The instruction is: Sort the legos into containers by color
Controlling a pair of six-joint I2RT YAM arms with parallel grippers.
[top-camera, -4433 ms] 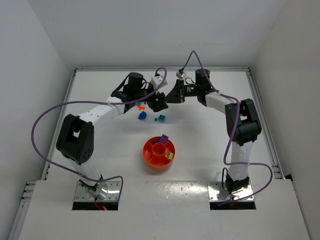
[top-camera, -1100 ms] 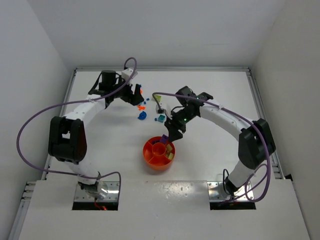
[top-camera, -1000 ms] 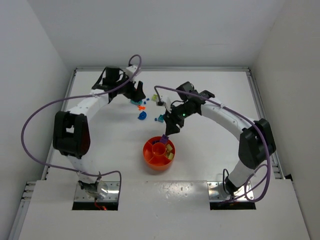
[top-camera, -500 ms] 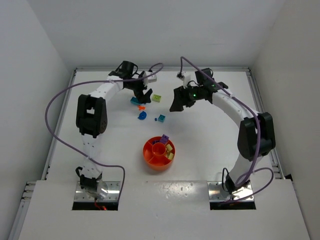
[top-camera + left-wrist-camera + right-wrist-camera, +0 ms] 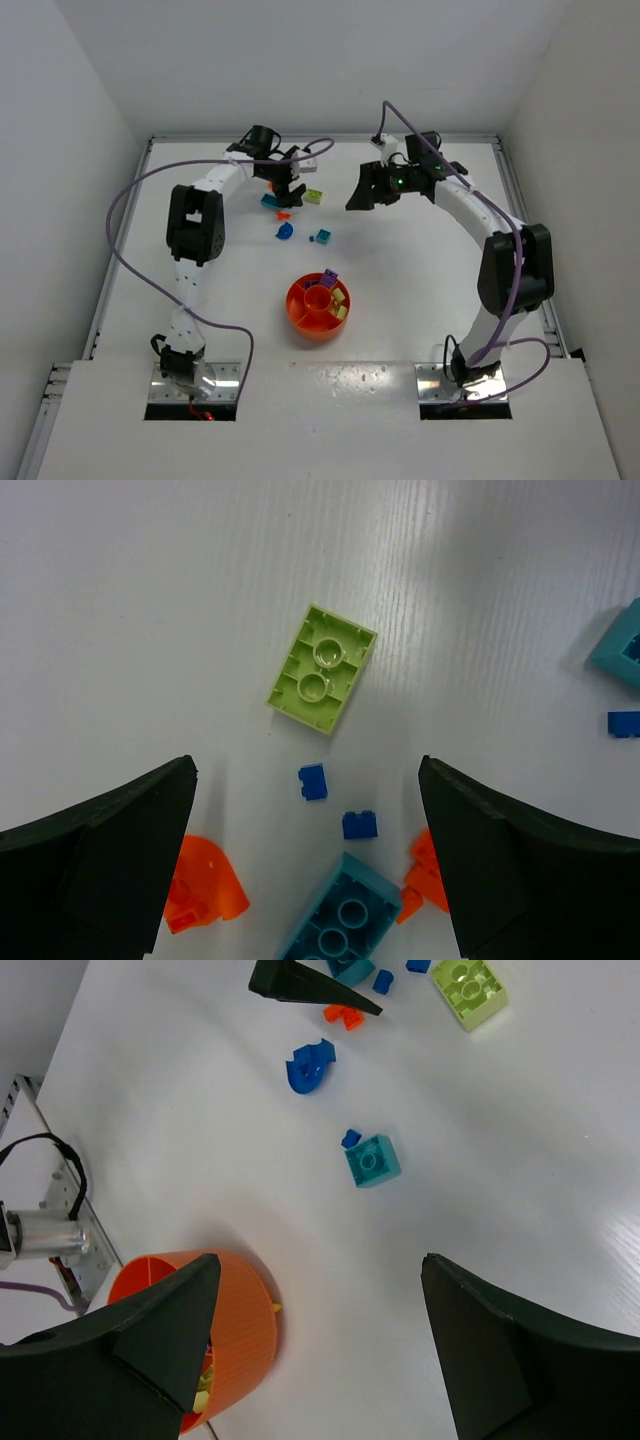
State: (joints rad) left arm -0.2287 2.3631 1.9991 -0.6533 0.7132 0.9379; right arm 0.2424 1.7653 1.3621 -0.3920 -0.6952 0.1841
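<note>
The lime green brick (image 5: 313,196) (image 5: 322,668) lies below my left gripper's fingers and to their right in the top view, so I need to move that gripper sideways and down around it next.
Loose legos lie at the far middle of the table: a lime green brick (image 5: 322,668), two tiny blue bricks (image 5: 313,782), a teal brick (image 5: 345,920) and orange pieces (image 5: 200,885). My left gripper (image 5: 306,772) hovers open right over them, nothing between its fingers. The orange tray of containers (image 5: 305,318) stands nearer, with a purple brick (image 5: 327,276) on its far rim and yellow ones (image 5: 341,311) inside. My right gripper (image 5: 358,197) hangs open and empty, to the right of the pile and well beyond the tray (image 5: 240,1310).
A blue curved piece (image 5: 310,1065) and a small teal brick (image 5: 372,1160) with a tiny blue one beside it lie between the pile and the tray. The left arm's purple cable loops over the table's left side. Raised rails edge the table.
My right gripper has left the tray's far rim and swung back and a little to the right, opening wider. The left gripper has shifted right over the pile and opened fully.
</note>
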